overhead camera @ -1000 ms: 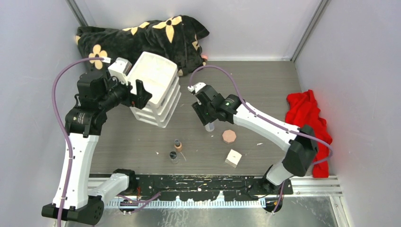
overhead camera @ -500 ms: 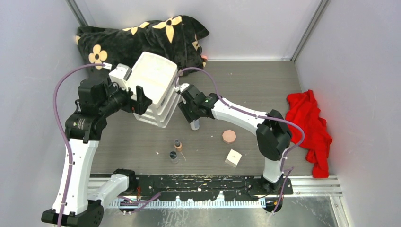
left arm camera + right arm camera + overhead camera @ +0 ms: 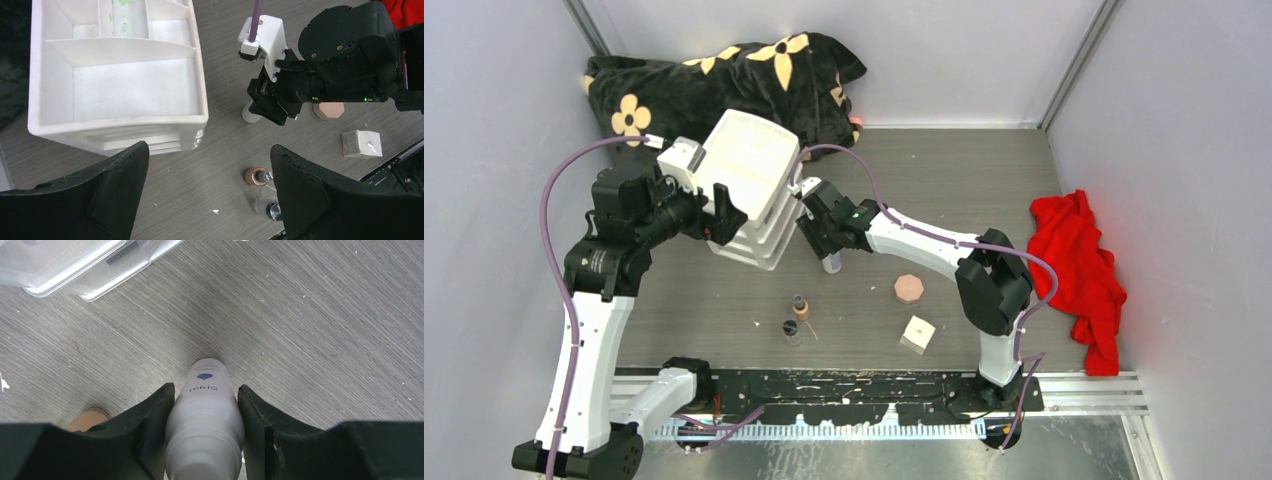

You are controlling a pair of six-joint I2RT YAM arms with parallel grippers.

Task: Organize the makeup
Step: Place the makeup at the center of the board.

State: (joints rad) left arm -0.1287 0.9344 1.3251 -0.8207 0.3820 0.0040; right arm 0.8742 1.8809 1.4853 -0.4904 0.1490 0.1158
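I will move my left gripper past the drawer box and down around the white bottle [image 3: 205, 410], upright below it, to its right in the top view.
My right gripper [image 3: 826, 238] is shut on the white bottle [image 3: 205, 410], holding it upright just right of the white drawer box [image 3: 752, 185]; the bottle's base [image 3: 832, 264] is at the table surface. The tan dark-capped bottle [image 3: 800, 306] and the small clear jar [image 3: 792, 331] stand in front of the box. Further right are the pink-brown octagonal compact [image 3: 909, 288] and the white cube [image 3: 917, 334]. My left gripper [image 3: 209, 150] hangs open and empty above the table by the box's left front. A thin stick lies beside the tan bottle.
A black flowered bag [image 3: 724, 80] lies at the back left behind the drawer box [image 3: 115, 75], whose top tray compartments show no makeup. A red cloth [image 3: 1074, 265] lies at the right wall. Enclosure walls stand close on all sides.
My right gripper has carried the white bottle leftward, from near the compact to just beside the drawer box. The left arm has barely moved.
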